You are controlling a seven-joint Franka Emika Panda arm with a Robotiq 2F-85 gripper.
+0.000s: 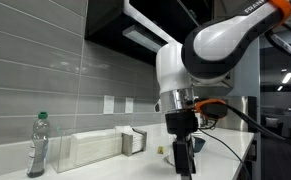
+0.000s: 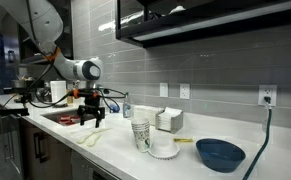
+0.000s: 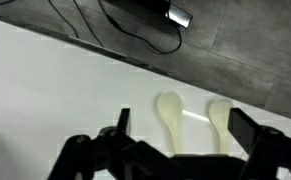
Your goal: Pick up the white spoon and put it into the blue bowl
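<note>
My gripper comes down toward the counter next and narrows its fingers around the white spoon's handle (image 2: pixel 91 138) (image 3: pixel 175 138), since the second pale spoon also lies between them.
The white spoon (image 3: pixel 170 118) lies on the white counter, bowl end away from me, between my open fingers. A second pale spoon lies next to it. My gripper (image 3: pixel 183 125) is open and empty just above them. In an exterior view the gripper (image 2: pixel 93 118) hangs over the spoon (image 2: pixel 90 139) near the counter's front edge. The blue bowl (image 2: pixel 220 153) stands far along the counter, well apart from the gripper. In an exterior view the gripper (image 1: pixel 182 160) points down at the counter.
Stacked paper cups (image 2: pixel 140 135) and a white dish (image 2: pixel 165 151) stand between the spoon and the bowl. A napkin box (image 2: pixel 169 120) sits by the tiled wall. A plastic bottle (image 1: pixel 38 146) and a white box (image 1: pixel 93 148) stand on the counter. A cable (image 3: pixel 135 30) runs across the wall.
</note>
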